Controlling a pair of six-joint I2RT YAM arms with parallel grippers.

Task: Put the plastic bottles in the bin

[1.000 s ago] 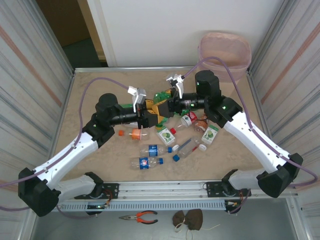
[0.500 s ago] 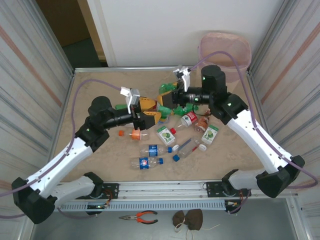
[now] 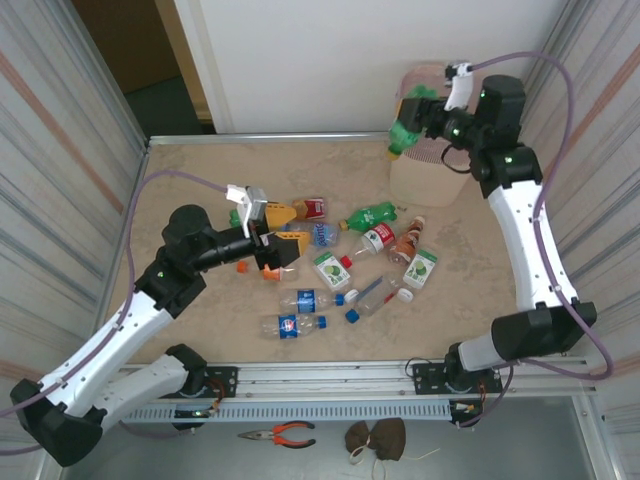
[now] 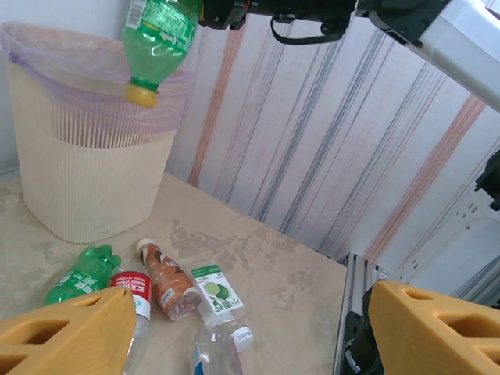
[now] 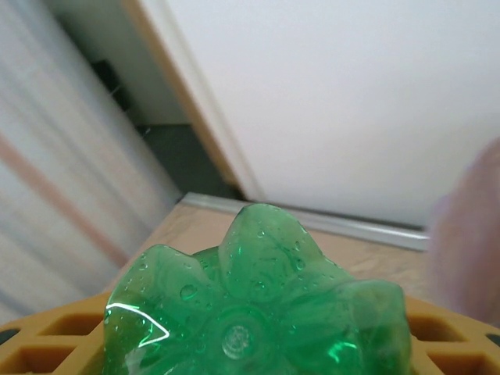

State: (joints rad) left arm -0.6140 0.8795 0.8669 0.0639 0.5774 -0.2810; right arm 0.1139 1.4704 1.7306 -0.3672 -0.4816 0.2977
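Observation:
Next, my right gripper reaches outward, lowers the bottle inside the bin's opening [image 3: 432, 82] below and releases it, since the bottle is still outside the bin's rim.
My right gripper [image 3: 418, 112] is up at the back right, shut on a green plastic bottle [image 3: 402, 135] that hangs cap-down beside the near rim of the pale pink bin [image 3: 440, 172]. The right wrist view looks onto that bottle's lobed base [image 5: 258, 312] between my orange fingers [image 5: 55, 336]. In the left wrist view the same bottle [image 4: 160, 39] hangs in front of the bin [image 4: 86, 172]. My left gripper [image 3: 277, 232] is open and empty, left of the pile. Several bottles lie mid-table: a green one [image 3: 370, 214], a red-labelled one [image 3: 375, 240], a brown one [image 3: 408, 240] and a lime-labelled one [image 3: 420, 268].
Blue-labelled bottles [image 3: 310, 298] lie nearer the front rail. Orange-handled pliers [image 3: 280, 433] rest below the rail. Striped walls close in both sides, and a metal edge [image 4: 348, 312] borders the table on the right.
The right arm has taken the green bottle from the left gripper up and back to the bin. The left gripper has opened and drawn back to the left.

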